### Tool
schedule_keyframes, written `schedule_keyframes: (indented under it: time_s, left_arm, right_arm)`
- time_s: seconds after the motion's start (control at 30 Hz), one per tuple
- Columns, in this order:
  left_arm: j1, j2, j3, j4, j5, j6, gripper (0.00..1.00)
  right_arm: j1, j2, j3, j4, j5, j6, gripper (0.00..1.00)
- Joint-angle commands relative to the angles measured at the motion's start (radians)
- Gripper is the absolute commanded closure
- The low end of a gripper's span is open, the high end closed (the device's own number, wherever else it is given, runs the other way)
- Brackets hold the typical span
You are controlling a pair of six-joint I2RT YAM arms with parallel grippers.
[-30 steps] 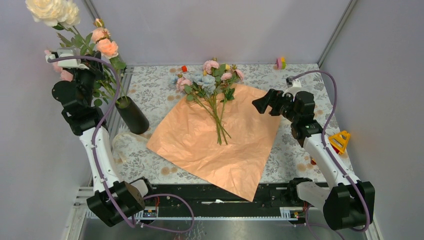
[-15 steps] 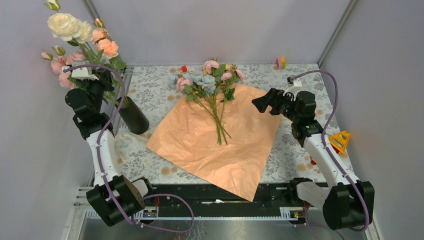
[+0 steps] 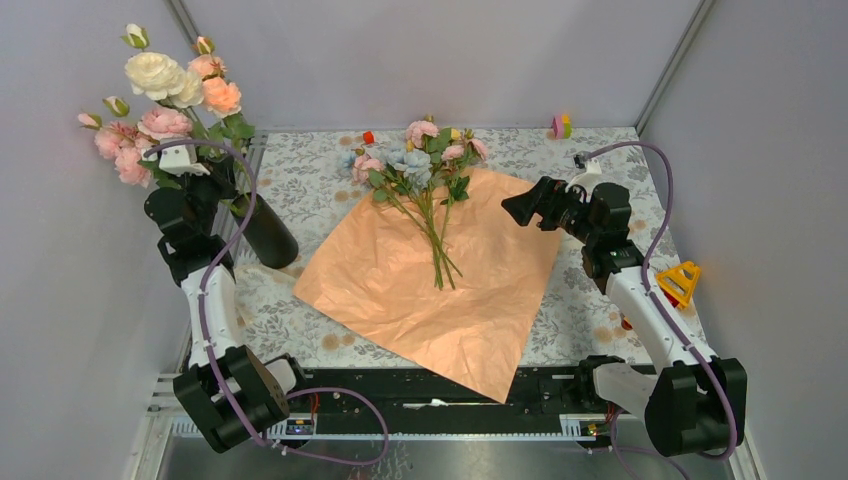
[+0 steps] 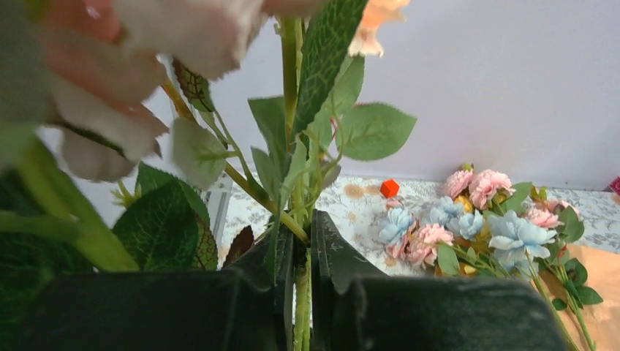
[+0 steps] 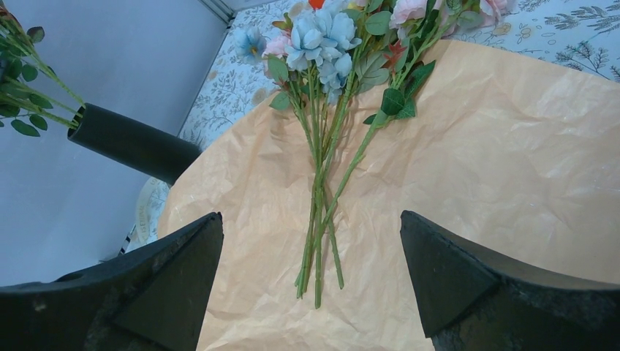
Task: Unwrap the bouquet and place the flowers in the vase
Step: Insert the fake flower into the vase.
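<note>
The left gripper lowers the cream flower's stem inside next, since it is at the black vase's opening (image 3: 243, 204).
The bouquet lies unwrapped: its peach-orange paper (image 3: 440, 290) is spread flat on the table. Several flowers (image 3: 425, 160) with pink and pale blue heads rest on the paper's far part, their green stems (image 5: 318, 219) pointing at me. My left gripper (image 3: 212, 180) is shut on the stem of cream flowers, next to peach and pink ones already standing in the vase. It holds them upright over the black vase (image 3: 265, 230), with the stem end inside it. My right gripper (image 3: 515, 208) hovers open at the paper's right edge, nothing between its fingers (image 5: 175, 270).
A cream ribbon (image 3: 235, 285) lies beside the vase. Small toy blocks sit at the back: a red one (image 3: 368, 137) and a pink-green one (image 3: 560, 126). A yellow triangular piece (image 3: 680, 280) is by the right arm. The grey wall stands close on the left.
My left arm has brought its stem of cream flowers down and to the right, closer over the vase. The right gripper has barely moved.
</note>
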Motion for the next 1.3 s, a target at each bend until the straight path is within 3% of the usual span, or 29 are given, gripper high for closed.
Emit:
schedule_keyframes:
  time_s: [0.0, 0.33, 1.27]
  left_arm:
    - [0.001, -0.006, -0.034, 0.007, 0.018, 0.007, 1.0]
    - [-0.029, 0.009, -0.045, -0.072, -0.01, 0.04, 0.91]
    - [-0.071, -0.065, -0.033, -0.169, -0.065, 0.047, 0.47]
  right_arm:
    - [-0.006, 0.005, -0.003, 0.057, -0.027, 0.011, 0.03]
    - [-0.006, 0.01, -0.014, 0.076, -0.038, 0.025, 0.03]
    - [-0.007, 0.044, -0.002, 0.09, -0.062, 0.041, 0.04]
